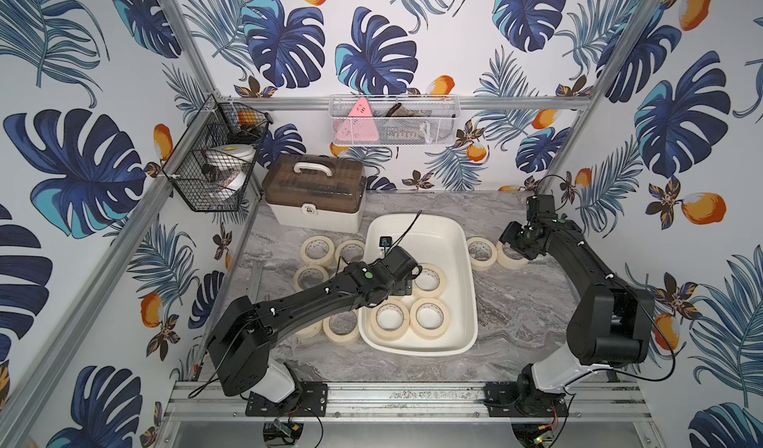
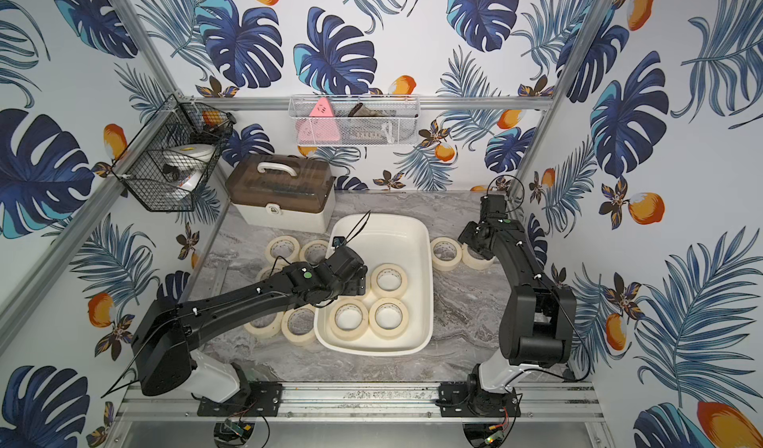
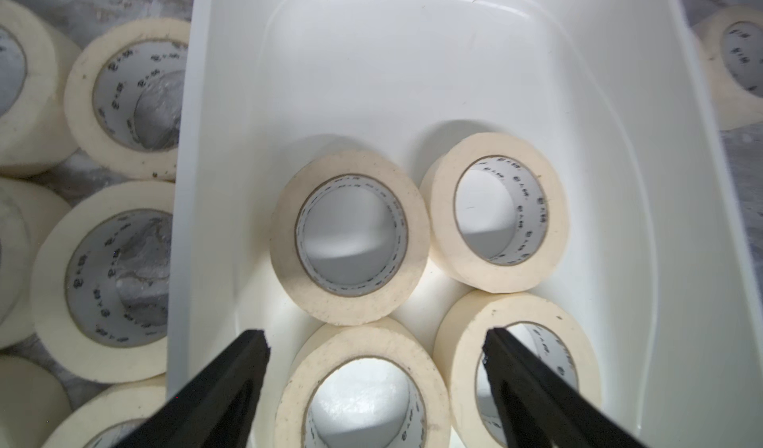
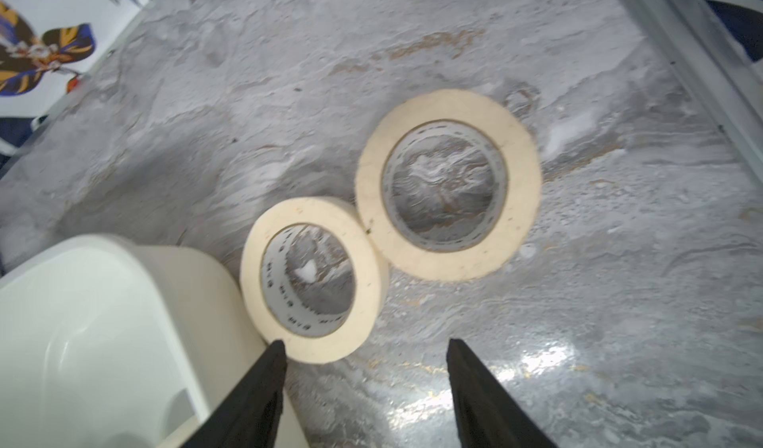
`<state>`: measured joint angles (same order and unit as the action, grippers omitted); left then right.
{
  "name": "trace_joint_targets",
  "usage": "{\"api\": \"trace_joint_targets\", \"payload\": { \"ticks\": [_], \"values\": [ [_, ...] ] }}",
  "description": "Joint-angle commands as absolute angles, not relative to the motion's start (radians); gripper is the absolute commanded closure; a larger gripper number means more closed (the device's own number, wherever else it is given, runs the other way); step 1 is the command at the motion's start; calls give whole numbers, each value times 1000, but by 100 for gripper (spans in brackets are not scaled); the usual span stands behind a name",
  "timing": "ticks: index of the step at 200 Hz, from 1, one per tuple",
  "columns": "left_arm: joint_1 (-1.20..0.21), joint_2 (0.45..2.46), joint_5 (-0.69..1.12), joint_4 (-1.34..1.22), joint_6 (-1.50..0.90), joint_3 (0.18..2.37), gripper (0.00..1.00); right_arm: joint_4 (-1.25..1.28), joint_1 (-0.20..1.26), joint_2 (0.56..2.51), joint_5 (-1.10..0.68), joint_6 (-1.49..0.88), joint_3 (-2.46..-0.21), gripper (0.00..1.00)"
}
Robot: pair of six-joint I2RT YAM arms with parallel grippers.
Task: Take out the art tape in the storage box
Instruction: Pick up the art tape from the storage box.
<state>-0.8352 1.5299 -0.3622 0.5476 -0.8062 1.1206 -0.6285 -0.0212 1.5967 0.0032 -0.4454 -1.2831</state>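
Note:
The left gripper moves down onto the farther art tape roll's rim by the box's side [image 3: 287, 251] next, since the roll lies flat below its open fingers.
The off-white storage box [image 1: 417, 219] stands mid-table in both top views. Several cream art tape rolls lie flat inside it, among them one [image 1: 429, 280] next to my left gripper [image 1: 406, 285]. In the left wrist view, the left gripper [image 3: 375, 336] hangs open inside the box [image 3: 413, 74], with one roll [image 3: 363, 384] below the gap between its fingers. My right gripper [image 1: 508, 241] is open over the table to the right of the box. In the right wrist view [image 4: 365, 344] it holds nothing. Two rolls [image 4: 313, 280] [image 4: 448, 183] lie ahead of it.
Several more rolls [image 1: 317, 249] lie on the marble table left of the box. A white case with a brown lid [image 1: 316, 194] stands behind them. A black wire basket [image 1: 214, 157] and a white mesh basket [image 1: 394, 121] hang on the walls.

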Motion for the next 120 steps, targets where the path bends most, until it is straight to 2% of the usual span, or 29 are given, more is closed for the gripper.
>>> {"api": "trace_joint_targets", "payload": {
  "ticks": [1, 35, 57, 100, 120],
  "values": [
    [-829, 1545, -406, 517, -933, 1081, 12, -679, 43, 1573, -12, -457, -1296, 36],
    [-810, 1604, -422, 502, -996, 1065, 14, -687, 120, 1546, -24, -477, -1294, 36],
    [-792, 1632, -418, 461, -1014, 1047, 23, -683, 145, 1529, -22, -483, -1285, 35],
    [-783, 1701, -431, 417, -1041, 1045, 31, -691, 153, 1529, -16, -483, -1280, 35],
    [-771, 1724, -433, 388, -1050, 1036, 39, -690, 155, 1527, -16, -482, -1273, 35]
  ]
}}
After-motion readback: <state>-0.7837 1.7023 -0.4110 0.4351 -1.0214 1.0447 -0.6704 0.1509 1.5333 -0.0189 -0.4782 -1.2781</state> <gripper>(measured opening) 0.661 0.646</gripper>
